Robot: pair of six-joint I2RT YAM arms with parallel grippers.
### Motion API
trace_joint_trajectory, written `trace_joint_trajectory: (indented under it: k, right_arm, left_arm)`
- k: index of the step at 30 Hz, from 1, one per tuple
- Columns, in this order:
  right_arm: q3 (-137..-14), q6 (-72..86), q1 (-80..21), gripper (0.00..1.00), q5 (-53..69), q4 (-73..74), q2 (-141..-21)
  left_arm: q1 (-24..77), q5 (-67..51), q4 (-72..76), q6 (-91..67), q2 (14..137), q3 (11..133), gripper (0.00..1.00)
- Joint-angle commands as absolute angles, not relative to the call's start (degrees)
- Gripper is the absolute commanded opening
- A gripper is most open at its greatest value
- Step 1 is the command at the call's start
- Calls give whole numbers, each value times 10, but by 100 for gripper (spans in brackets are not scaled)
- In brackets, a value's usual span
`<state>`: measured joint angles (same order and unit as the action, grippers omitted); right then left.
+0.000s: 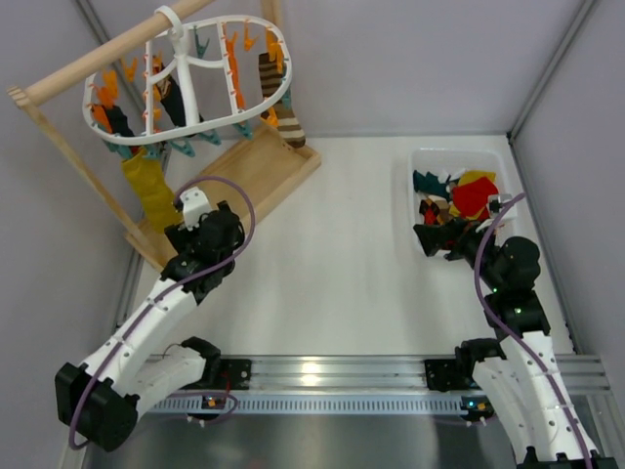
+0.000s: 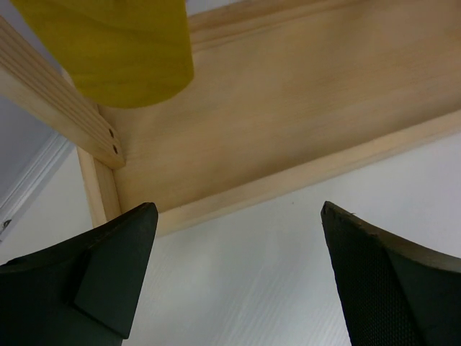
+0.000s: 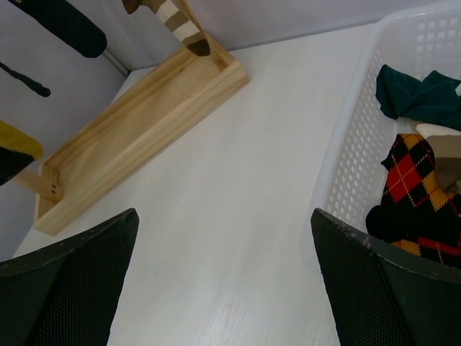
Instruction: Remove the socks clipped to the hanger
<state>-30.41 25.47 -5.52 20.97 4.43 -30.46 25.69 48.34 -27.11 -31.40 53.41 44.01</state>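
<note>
My left gripper will next move outward over the tray's near edge, onto the yellow sock's lower end [image 1: 161,212] [image 2: 140,73], because that end of the sock hangs beyond my open fingers.
The white oval hanger [image 1: 252,109] hangs from a wooden rod at the back left, its orange and teal clips holding socks. A mustard yellow sock [image 1: 148,191] dangles lowest, black socks [image 1: 172,104] hang in the middle, and a brown-and-cream striped sock [image 1: 280,103] hangs at the right end. My left gripper [image 1: 187,211] is open just below the yellow sock [image 2: 115,50], its fingers [image 2: 108,274] apart over the table with nothing between them. My right gripper [image 1: 441,244] is open and empty [image 3: 225,231] beside the basket. The striped sock's toe [image 3: 180,25] shows far off.
The wooden stand's base tray [image 1: 256,166] lies under the hanger, close ahead of the left fingers [image 2: 288,108]. A white perforated basket [image 3: 360,158] at the right holds loose socks, among them a dark teal one [image 3: 418,94] and an argyle one [image 3: 418,194]. Grey walls close off both sides.
</note>
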Motion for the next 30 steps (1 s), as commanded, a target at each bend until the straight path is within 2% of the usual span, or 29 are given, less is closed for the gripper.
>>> trace_joint_trajectory:
  k: [1, 11, 19, 30]
  right_arm:
    - [-303, 241, -63, 99, 197, 52, -300]
    - [-302, 236, -63, 100, 203, 53, -290]
    - [-297, 239, -64, 99, 220, 41, -294]
    - [-299, 236, -70, 100, 227, 44, -291]
  left_arm:
    - [253, 577, -186, -295, 541, 439, 99]
    - [188, 688, -65, -248, 629, 456, 99]
    - [103, 612, 113, -167, 690, 439, 99]
    - [56, 678, 171, -123, 811, 488, 99]
